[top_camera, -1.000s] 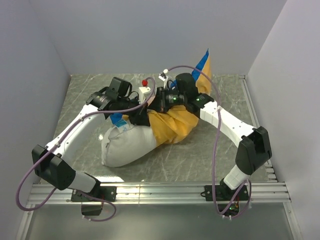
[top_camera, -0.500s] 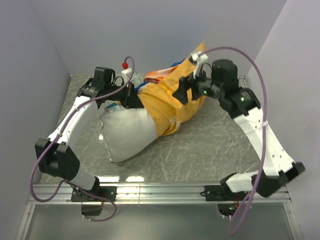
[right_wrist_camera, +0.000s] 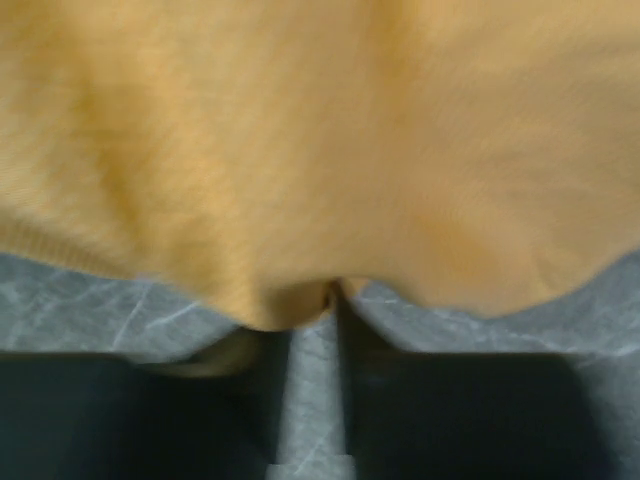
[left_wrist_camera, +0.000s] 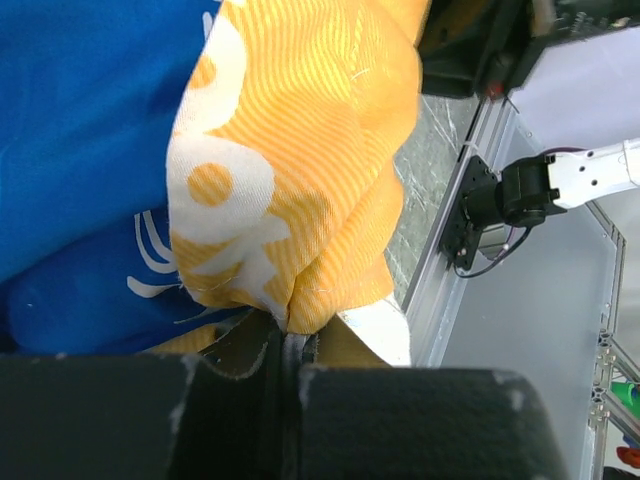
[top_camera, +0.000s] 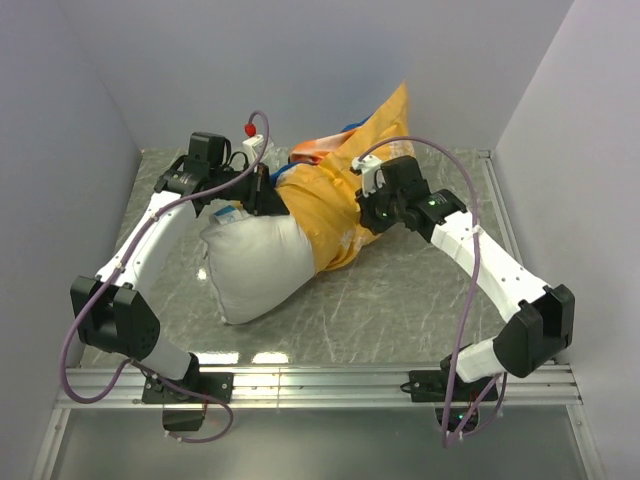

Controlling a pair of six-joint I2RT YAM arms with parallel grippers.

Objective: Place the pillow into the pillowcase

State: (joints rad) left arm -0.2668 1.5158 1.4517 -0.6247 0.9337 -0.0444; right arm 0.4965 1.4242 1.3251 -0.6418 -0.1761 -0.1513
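The left gripper pulls back over the pillow toward the pillowcase's near edge (top_camera: 318,260) next and releases the pillowcase's fold. That edge lies back from the gripper.
The white pillow (top_camera: 255,270) lies on the table, its far end tucked inside the orange-yellow pillowcase (top_camera: 330,200), which is bunched up and rises toward the back wall. My left gripper (top_camera: 262,195) is at the case's left edge, above the pillow. In the left wrist view my left gripper (left_wrist_camera: 285,345) is shut on a fold of the pillowcase (left_wrist_camera: 300,150), with the blue face on the left. My right gripper (top_camera: 362,208) presses into the case's right side. In the blurred right wrist view my right gripper (right_wrist_camera: 320,300) has narrow jaws pinching a pucker of the pillowcase (right_wrist_camera: 320,130).
The grey marbled table (top_camera: 420,300) is boxed in by pale walls on three sides. An aluminium rail (top_camera: 320,380) with both arm bases runs along the near edge. The left arm's cable runs along the arm.
The right arm let go of the raised case, dropped down and left onto the case's right side, and closed there. The left arm has held still for half a second.
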